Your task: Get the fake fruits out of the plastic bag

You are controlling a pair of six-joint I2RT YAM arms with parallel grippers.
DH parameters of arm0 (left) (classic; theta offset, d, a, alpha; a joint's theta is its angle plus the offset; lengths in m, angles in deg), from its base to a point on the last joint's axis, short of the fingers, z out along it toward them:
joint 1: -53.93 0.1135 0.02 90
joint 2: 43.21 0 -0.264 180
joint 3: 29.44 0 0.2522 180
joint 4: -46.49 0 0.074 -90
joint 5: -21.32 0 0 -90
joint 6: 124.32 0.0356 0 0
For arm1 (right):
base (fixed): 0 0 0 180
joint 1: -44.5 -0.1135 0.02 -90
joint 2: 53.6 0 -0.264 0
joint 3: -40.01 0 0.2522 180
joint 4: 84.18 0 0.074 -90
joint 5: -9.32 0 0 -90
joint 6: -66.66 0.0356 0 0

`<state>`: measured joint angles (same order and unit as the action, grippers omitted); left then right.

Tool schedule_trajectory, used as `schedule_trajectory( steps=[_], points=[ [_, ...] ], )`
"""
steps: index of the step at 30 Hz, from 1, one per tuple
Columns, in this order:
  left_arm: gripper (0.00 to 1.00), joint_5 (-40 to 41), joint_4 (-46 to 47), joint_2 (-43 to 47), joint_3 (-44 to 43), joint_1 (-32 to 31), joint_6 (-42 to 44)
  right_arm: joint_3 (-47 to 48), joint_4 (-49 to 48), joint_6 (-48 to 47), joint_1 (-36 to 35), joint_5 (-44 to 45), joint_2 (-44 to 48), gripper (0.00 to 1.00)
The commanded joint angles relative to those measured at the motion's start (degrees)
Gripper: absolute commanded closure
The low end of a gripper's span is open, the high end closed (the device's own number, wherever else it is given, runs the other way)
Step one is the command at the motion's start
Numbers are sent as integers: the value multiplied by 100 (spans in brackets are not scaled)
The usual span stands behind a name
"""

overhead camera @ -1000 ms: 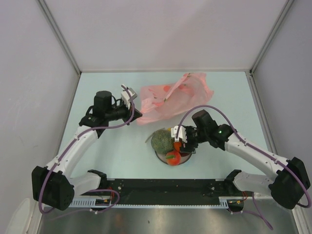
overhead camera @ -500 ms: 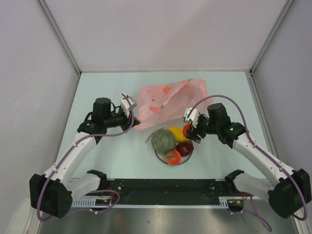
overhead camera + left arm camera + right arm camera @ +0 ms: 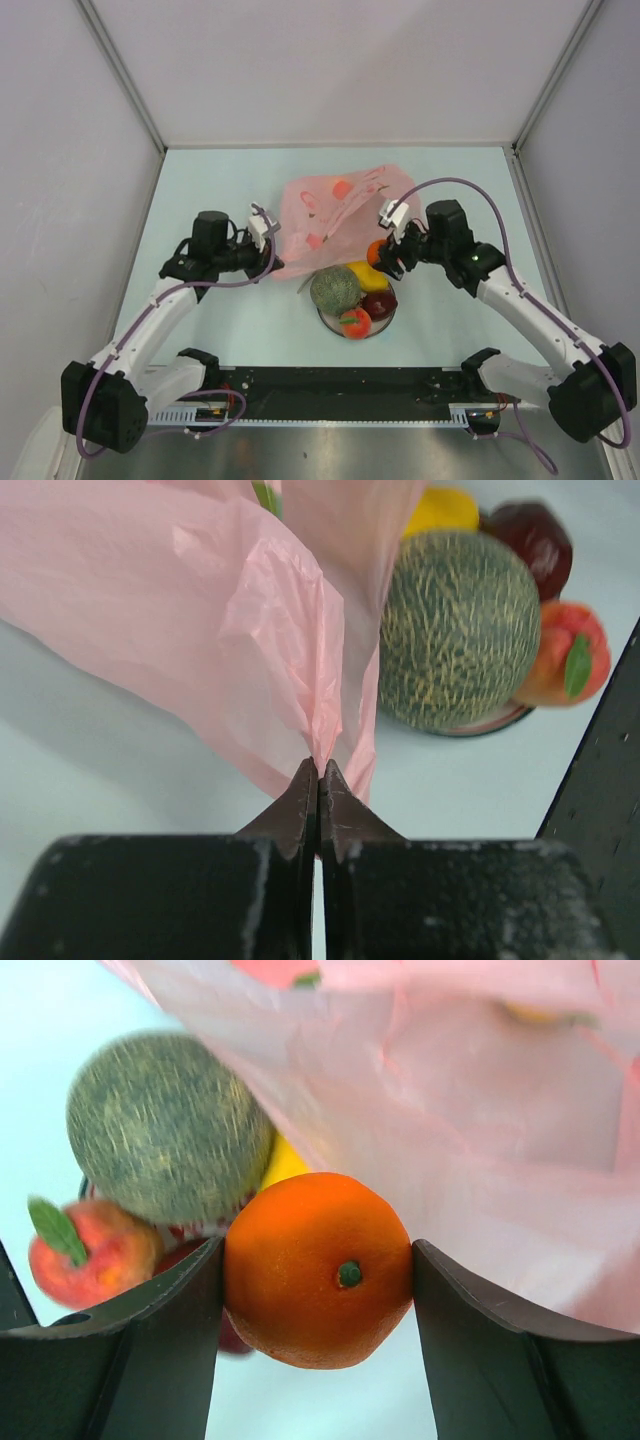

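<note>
My right gripper moves outward from beside the plate into the pink bag's opening next and releases the orange ball, since the bag gapes toward the plate.
The pink plastic bag lies at mid table. My left gripper is shut on its near left edge, which shows bunched between the closed tips in the left wrist view. My right gripper is shut on the orange ball, held above the table between bag and plate; both fingers press its sides in the right wrist view. The netted melon, yellow oval, dark red piece and a red-orange fruit sit on the plate. Small red shapes are printed on the bag.
The black base rail runs along the near edge, right of the plate as seen from the left wrist. White walls close in the table at the back and both sides.
My right gripper has moved from over the plate back and right toward the bag, carrying the orange ball. My left gripper has pulled the bag's edge a little nearer; the bag has shifted shape.
</note>
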<state>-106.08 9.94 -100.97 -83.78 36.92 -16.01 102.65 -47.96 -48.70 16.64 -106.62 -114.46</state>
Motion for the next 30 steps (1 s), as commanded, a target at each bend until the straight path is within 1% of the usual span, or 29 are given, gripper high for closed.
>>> schedule_trajectory(
  steps=[1,2,5,6,7,10,15,18,21,23,26,29,30],
  points=[
    [100,-337,494,-69,-977,154,-739,595,-1240,523,-238,176,-452,92],
    [100,-346,442,-95,-1266,163,-749,657,-1400,680,-264,220,-705,93],
    [100,-355,258,-183,-1645,172,-679,859,-2103,970,-264,491,-1146,94],
    [100,-364,222,-201,-1707,164,-644,912,-2236,1050,-238,545,-1426,94],
    [100,-364,170,-218,-1751,172,-583,991,-2698,1138,-229,589,-1550,95],
    [100,-346,-15,-236,-1866,164,-460,1114,-3280,1323,-255,809,-2052,95],
    [100,-258,-200,-236,-1805,164,-214,1273,-3555,1421,-299,844,-2579,95],
    [100,-206,-130,-210,-1708,172,-248,1273,-3451,1062,-291,1308,-2974,95],
    [100,-214,28,-227,-1585,164,-336,1264,-3581,998,-80,1424,-3493,95],
    [100,-205,125,-236,-1515,172,-380,1299,-3739,990,87,1714,-3853,94],
    [100,-205,204,-227,-1444,164,-433,1500,-3898,770,193,1732,-4275,92],
    [100,-206,222,-201,-1383,164,-459,1685,-3872,708,193,1618,-4617,82],
    [100,-223,231,-201,-1365,172,-459,1799,-3846,752,202,1470,-4680,67]
  ],
)
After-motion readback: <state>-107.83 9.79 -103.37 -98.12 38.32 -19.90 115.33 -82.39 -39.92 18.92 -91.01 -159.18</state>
